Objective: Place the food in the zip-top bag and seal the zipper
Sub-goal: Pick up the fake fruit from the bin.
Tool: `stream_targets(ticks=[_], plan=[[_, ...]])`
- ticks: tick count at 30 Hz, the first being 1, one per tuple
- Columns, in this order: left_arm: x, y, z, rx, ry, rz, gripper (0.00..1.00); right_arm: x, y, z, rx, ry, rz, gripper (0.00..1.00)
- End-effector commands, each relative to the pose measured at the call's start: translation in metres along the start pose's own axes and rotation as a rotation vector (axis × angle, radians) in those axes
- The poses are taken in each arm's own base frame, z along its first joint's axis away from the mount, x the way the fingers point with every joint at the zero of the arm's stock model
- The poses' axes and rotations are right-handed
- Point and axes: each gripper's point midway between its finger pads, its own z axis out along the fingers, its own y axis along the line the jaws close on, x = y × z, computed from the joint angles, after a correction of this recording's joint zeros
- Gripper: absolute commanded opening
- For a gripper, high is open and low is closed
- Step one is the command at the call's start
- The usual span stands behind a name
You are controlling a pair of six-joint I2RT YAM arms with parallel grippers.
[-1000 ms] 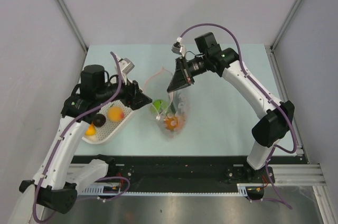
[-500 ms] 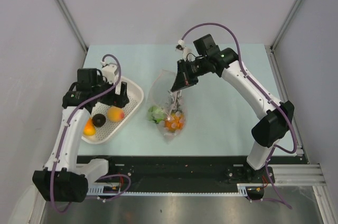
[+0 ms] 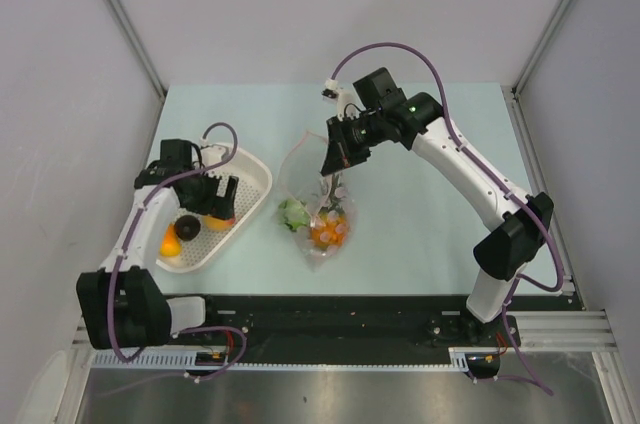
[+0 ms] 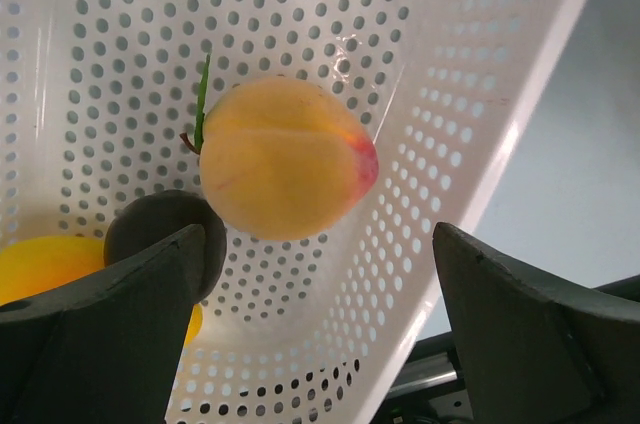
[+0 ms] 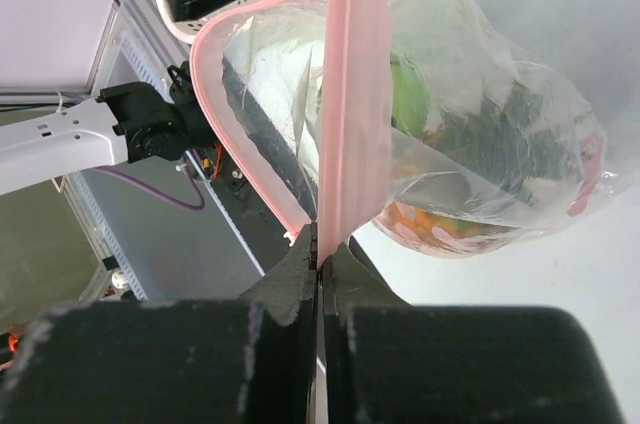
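Observation:
The left gripper will next go down into the white basket (image 3: 256, 170) until its fingers are on both sides of the peach-coloured fruit below.
The clear zip-top bag (image 3: 318, 206) hangs in mid-table, its mouth held up by my right gripper (image 3: 334, 161), which is shut on the pink zipper (image 5: 345, 94) strip. Inside the bag lie a green ball (image 3: 294, 212) and the orange pineapple (image 3: 328, 233). My left gripper (image 3: 218, 212) hovers open over the white basket (image 3: 256, 170), jaws wide, touching nothing. Just ahead of its fingers (image 4: 540, 334) lies the peach-coloured fruit (image 4: 285, 157). The dark round fruit (image 4: 165, 234) and the orange-yellow fruit (image 4: 45, 266) sit beside the peach.
The basket stands at the table's left near the side wall. The bag's open mouth (image 5: 250, 114) faces left, toward the basket. Black rails (image 3: 330, 319) run along the near table edge.
My left gripper pulled back from the bag mouth to the basket and opened wide. The green ball now lies in the bag. The right gripper kept its hold on the zipper.

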Motion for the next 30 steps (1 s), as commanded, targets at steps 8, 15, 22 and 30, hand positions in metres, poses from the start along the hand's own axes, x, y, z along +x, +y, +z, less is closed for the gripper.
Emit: stream_targets(ticks=[8,15,22,30], plan=[[0.009,0.019,0.049,-0.015,0.092,-0.006,0.93,-0.01,0.037,-0.01,-0.156,-0.012,-0.002,0.0],[0.002,0.011,0.049,0.033,0.074,-0.005,0.71,-0.008,0.05,-0.019,-0.236,0.0,0.031,0.0],[-0.031,0.008,0.007,0.006,-0.062,0.028,0.58,-0.008,0.045,-0.019,-0.236,-0.002,0.039,0.0],[-0.101,-0.028,-0.094,0.105,-0.38,0.08,0.57,-0.009,0.037,-0.014,-0.23,0.004,0.072,0.0]])
